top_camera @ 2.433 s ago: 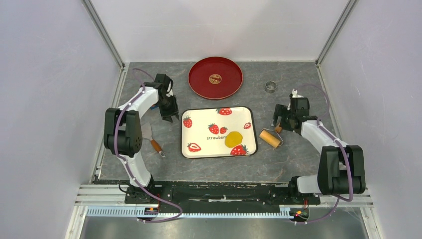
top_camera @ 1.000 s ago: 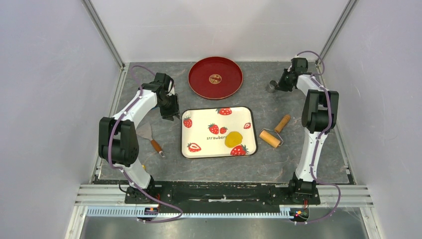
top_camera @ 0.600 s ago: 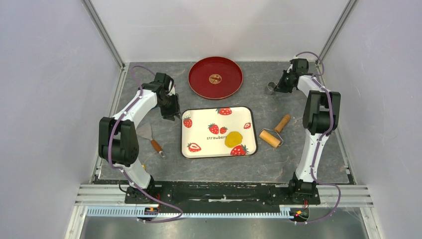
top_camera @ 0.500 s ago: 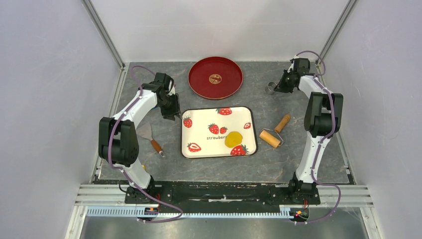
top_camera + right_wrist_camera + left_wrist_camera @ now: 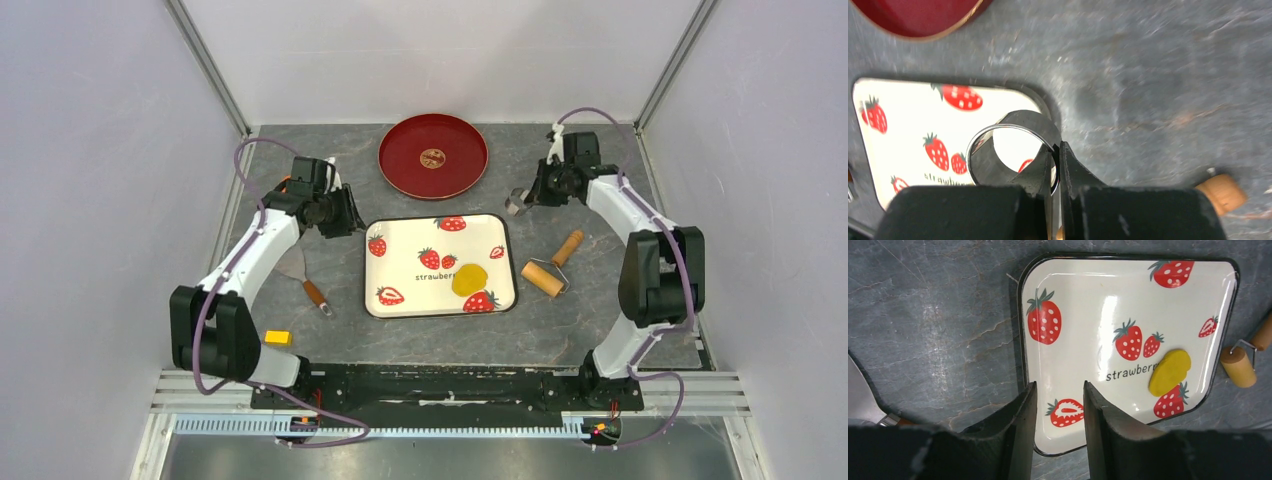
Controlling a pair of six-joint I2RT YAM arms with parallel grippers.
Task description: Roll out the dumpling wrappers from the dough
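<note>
My right gripper comes back and down onto the flattened yellow dough [image 5: 469,280] next and releases the ring cutter [image 5: 516,203] there, because the dough is still whole and uncut.
A flattened oval of yellow dough [image 5: 469,279] [image 5: 1169,371] lies on the strawberry tray [image 5: 405,235] [image 5: 1083,305] [image 5: 903,115], near its front right. No dumpling wrappers are in view. My right gripper [image 5: 527,198] [image 5: 1055,147] is shut on the wall of a metal ring cutter [image 5: 516,203] [image 5: 1033,124], held in the air over the tray's far right corner. My left gripper [image 5: 345,215] [image 5: 1059,385] hangs open and empty above the tray's left edge.
A wooden rolling pin [image 5: 545,277] [image 5: 1238,366] lies just right of the tray, its handle [image 5: 1220,192] pointing away. A red plate [image 5: 410,165] [image 5: 918,17] sits behind the tray. A scraper [image 5: 300,275] [image 5: 860,395] lies left of the tray.
My right gripper closed on the ring cutter at the back right, lifted it and carried it left toward the tray. The left arm swung its elbow down; its gripper stayed open by the tray.
</note>
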